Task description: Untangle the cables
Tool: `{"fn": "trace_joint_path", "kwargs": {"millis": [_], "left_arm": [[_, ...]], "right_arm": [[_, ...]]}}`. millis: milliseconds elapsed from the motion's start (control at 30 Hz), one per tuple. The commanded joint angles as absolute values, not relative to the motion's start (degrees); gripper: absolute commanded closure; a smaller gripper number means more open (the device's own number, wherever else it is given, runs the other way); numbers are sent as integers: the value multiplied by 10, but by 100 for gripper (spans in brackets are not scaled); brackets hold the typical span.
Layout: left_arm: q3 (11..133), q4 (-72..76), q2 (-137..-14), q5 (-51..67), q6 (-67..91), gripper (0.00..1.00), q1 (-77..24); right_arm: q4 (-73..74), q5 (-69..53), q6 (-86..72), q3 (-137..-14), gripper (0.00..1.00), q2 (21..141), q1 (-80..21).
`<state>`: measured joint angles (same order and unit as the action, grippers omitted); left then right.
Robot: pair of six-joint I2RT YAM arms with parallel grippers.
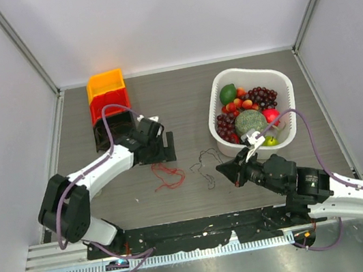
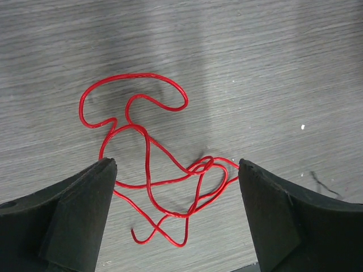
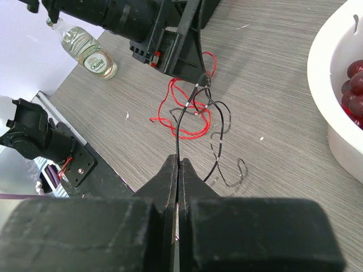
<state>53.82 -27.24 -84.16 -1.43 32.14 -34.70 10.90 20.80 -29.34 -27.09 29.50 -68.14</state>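
The robot will bring its left gripper down onto the part of the red wire leading from its middle bend [image 2: 148, 161] into the crossings, because the red wire's loops are below, between its open fingers.
The cables are a thin red wire [image 2: 148, 170] and a thin dark wire [image 3: 218, 131]. In the left wrist view the red wire lies in loose loops on the grey table. My left gripper [image 2: 177, 165] hangs open over it, and the wire's lower loops lie between the two black fingers. In the top view the red wire [image 1: 167, 175] and the dark wire [image 1: 205, 167] lie apart, just in front of the left gripper [image 1: 164, 149]. My right gripper [image 3: 178, 162] is shut on the dark wire. That wire rises from the jaws toward the left gripper's fingertip.
A white basket [image 1: 284, 85] of fruit stands at the back right, close behind the right gripper [image 1: 220, 168]. Stacked orange, red and black bins [image 1: 107, 96] stand at the back left. A small bottle [image 3: 91, 54] shows in the right wrist view. Grey walls close in three sides.
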Motion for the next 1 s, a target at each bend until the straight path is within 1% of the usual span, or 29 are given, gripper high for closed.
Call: {"fn": "trace_joint_path", "kwargs": {"millis": [0,67,133,267,367,433,567,633,667,700,733,867,967], "left_arm": [[563,-291,-867,-64,329,6,-378],[570,-310,-880,-128,345,5,-410],[572,-314,-900,-165,362,5,-433],[600,-345,-958,-194,395,17,-452],[601,-331,-976,-201,403,23,-459],[593,-311,-980,-201,400,30,-459],[599,-310,-987,-215,383,63,-459],[602,-313,-984,-221,374,78,-460],[606,-316,-982,-222,370,88,-459],[612,-322,-974,-222,367,95,-459],[615,-324,-967,-221,363,100,-459],[643,-332,-905,-213,333,100,-454],[665,-317,-847,-164,309,100,-426]], "right_arm": [[97,220,-304,-272,99,283,-683],[95,221,-305,-268,99,280,-684],[92,223,-304,-265,99,280,-682],[87,222,-301,-267,99,289,-684],[92,217,-301,-272,99,291,-684],[97,217,-304,-268,99,286,-682],[110,221,-310,-261,99,263,-683],[117,227,-311,-259,99,249,-682],[119,229,-311,-258,99,247,-683],[123,230,-313,-258,99,243,-683],[123,234,-312,-258,99,242,-683],[128,236,-311,-260,99,243,-683],[127,237,-310,-260,99,250,-682]]}}
